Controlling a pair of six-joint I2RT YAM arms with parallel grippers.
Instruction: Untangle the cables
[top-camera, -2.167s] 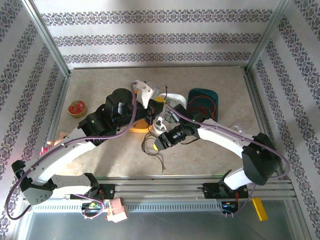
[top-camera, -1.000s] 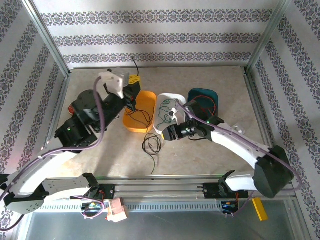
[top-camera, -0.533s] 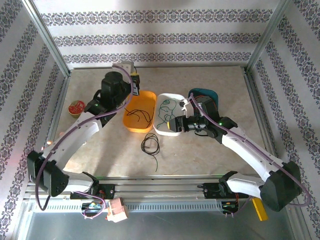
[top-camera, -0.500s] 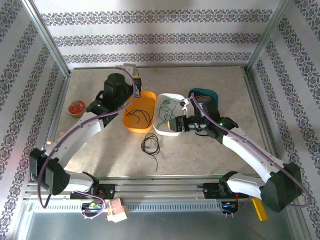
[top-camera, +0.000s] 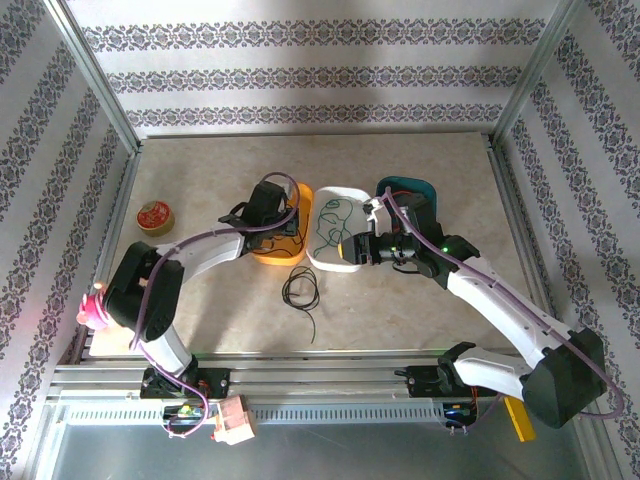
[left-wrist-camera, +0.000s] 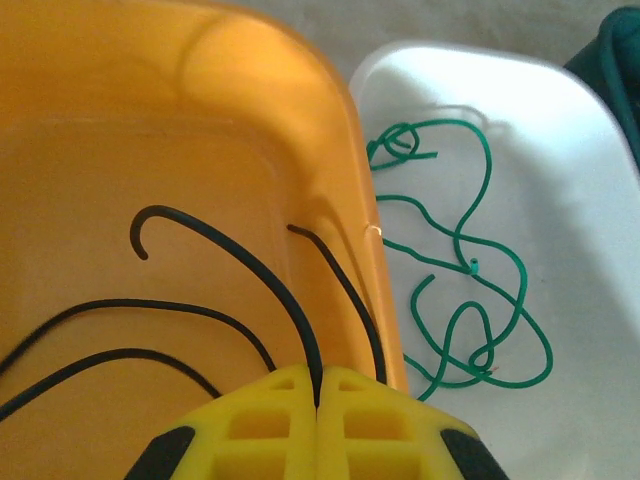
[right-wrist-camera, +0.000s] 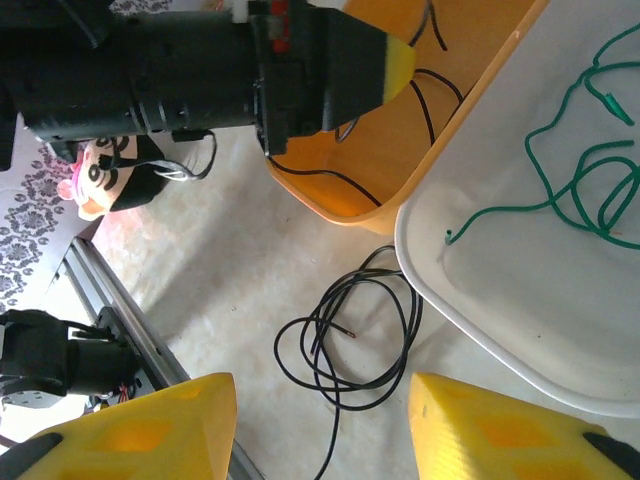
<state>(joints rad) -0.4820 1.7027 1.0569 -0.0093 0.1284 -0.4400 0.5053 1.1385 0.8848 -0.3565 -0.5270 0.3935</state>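
Observation:
The left gripper first carries the black cable outward next, to release it over the orange tray's far end (top-camera: 303, 192) (left-wrist-camera: 255, 85), since the cable's other parts already lie inside.
My left gripper (left-wrist-camera: 318, 388) is shut on a black cable (left-wrist-camera: 262, 272) whose strands curve across the orange tray (left-wrist-camera: 120, 110). From above, the left gripper (top-camera: 288, 226) sits low over that orange tray (top-camera: 303, 192). A green cable (left-wrist-camera: 465, 290) lies loosely looped in the white tray (left-wrist-camera: 580, 200); the top view shows this green cable (top-camera: 330, 218) too. Another black cable (right-wrist-camera: 352, 345) lies coiled on the table beside the white tray (right-wrist-camera: 500, 320), and my right gripper (right-wrist-camera: 320, 440) hangs open above that tray, holding nothing. The top view has the right gripper (top-camera: 346, 250) over the white tray, behind and to the right of the coil (top-camera: 300, 290).
A teal tray (top-camera: 408, 186) stands to the right of the white one, mostly covered by my right arm. A red tape roll (top-camera: 154, 215) lies at the far left. The left gripper's black body (right-wrist-camera: 200, 70) stands over the orange tray (right-wrist-camera: 400, 170). A metal rail (top-camera: 320, 375) runs along the near edge.
My left arm has folded in and come down, bringing its gripper and the black cable low into the orange tray. The right gripper has risen and shifted sideways, still open.

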